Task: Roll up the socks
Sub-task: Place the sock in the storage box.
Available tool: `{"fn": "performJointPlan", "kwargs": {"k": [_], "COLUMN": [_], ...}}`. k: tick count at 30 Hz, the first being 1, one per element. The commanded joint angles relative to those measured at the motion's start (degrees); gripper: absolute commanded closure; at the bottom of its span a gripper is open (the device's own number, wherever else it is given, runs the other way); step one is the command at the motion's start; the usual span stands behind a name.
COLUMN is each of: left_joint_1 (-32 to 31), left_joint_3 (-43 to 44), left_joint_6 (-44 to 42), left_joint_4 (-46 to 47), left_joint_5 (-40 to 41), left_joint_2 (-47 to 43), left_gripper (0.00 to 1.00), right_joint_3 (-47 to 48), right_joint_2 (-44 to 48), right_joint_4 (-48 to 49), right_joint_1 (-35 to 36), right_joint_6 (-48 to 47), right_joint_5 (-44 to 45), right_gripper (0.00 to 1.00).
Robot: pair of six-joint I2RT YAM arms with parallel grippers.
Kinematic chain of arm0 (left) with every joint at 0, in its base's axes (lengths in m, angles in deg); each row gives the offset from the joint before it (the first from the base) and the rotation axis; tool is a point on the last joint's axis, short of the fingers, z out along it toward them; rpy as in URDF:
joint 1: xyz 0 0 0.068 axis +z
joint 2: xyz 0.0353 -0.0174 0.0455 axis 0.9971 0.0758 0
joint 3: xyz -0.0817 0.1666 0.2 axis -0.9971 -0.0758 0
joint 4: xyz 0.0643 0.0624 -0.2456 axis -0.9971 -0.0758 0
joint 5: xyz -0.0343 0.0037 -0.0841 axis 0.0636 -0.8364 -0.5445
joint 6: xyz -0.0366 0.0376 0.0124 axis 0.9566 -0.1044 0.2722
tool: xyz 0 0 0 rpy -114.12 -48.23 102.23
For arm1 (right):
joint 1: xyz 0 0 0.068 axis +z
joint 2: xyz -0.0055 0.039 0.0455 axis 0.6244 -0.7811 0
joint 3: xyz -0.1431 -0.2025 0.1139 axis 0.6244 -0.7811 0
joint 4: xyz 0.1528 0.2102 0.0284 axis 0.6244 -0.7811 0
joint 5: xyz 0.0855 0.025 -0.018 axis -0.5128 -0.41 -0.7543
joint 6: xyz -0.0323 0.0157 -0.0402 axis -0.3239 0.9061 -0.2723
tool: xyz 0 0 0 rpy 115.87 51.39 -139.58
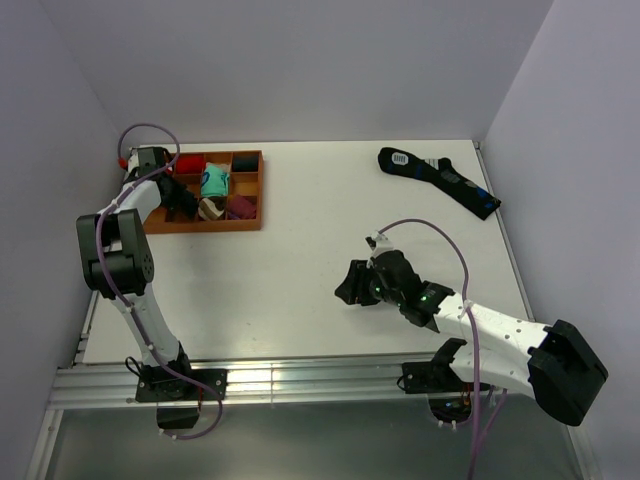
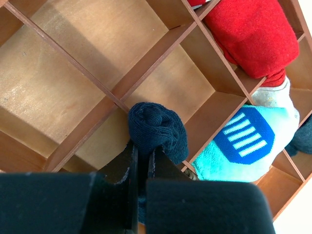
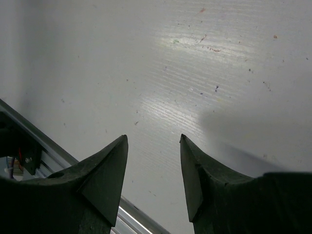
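Observation:
The robot will lower its left gripper with the socks into the tray's front section beside the divider crossing and let go of them there, since bare bottom shows in that section.
The socks are a dark navy rolled bundle, seen in the left wrist view. My left gripper is shut on its lower end and holds it over an empty compartment of the wooden tray, at a divider crossing. In the top view the left gripper is at the left part of the tray, and the bundle is hard to tell apart from the dark fingers. My right gripper is open and empty, low over the bare table near its front edge; it also shows in the right wrist view.
The tray holds a teal bundle with a blue patch, a red bundle and other sock bundles. A long black sock with blue patches and a white label lies at the far right. The table's metal front rail runs beneath the right gripper.

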Motion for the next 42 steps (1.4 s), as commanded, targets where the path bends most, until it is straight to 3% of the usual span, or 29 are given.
{"fn": "performJointPlan", "kwargs": {"k": [1,26,30,33,42], "left_joint_1": [1.1,1.9,1.8,1.8,1.8], "left_joint_3": [-0.2,0.4,0.0,0.0,4.1], "left_joint_6": [-0.3,-0.3,-1.0,-1.3,-2.7], "left_joint_4": [-5.9,-10.9,-9.2,-8.8,-10.1], "left_joint_5": [4.5,7.5,6.2,6.0,4.2], "left_joint_2": [3.6,7.5,6.6,5.3,2.1], "left_gripper": [1.0,1.0,0.75,0.65,0.57], "right_joint_3": [-0.2,-0.5,-0.5,-0.6,-0.6], "right_joint_2": [0.0,0.5,0.6,0.9,1.0], "right_joint_4": [2.1,2.0,1.9,1.9,2.2], "right_joint_1": [-0.4,-0.4,-0.3,-0.4,-0.4], "right_joint_6": [-1.4,-1.5,-1.7,-1.7,-1.8], "right_joint_5": [-0.5,-0.5,-0.5,-0.4,-0.7], "right_gripper": [0.46,0.46,0.46,0.46,0.46]}}
